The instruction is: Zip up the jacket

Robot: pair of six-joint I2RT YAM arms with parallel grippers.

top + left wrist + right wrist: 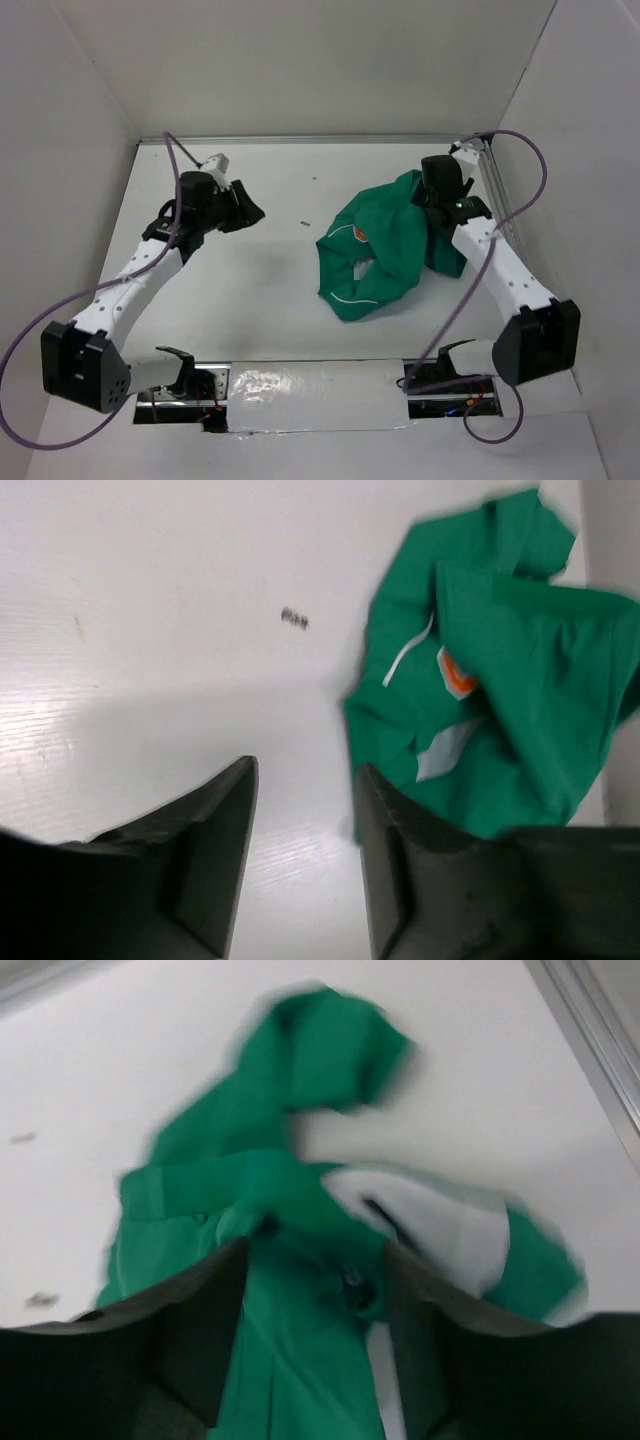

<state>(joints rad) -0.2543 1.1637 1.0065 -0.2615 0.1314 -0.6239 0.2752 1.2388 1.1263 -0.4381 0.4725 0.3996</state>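
Observation:
I need to lower my left gripper next onto the jacket's white-piped edge by the orange patch (358, 236), because that edge is the closest one to my left gripper.
The green jacket (380, 250) lies crumpled on the white table, right of centre. Its orange patch (358, 236) faces up. My left gripper (250, 212) is open and empty, well to the jacket's left. In the left wrist view the gripper (305, 770) hovers over bare table, with the jacket (520, 680), its orange patch (457, 675) and its white piping (405, 660) at the right. My right gripper (432, 200) is over the jacket's right side. In the blurred right wrist view the gripper (315, 1250) is open, with green fabric (290, 1185) between the jaws and white lining (440, 1220) beside them.
A small dark speck (308, 224) lies on the table left of the jacket; it also shows in the left wrist view (293, 619). A metal rail (495, 190) runs along the table's right edge. White walls enclose the table. A reflective strip (320, 385) lies at the near edge.

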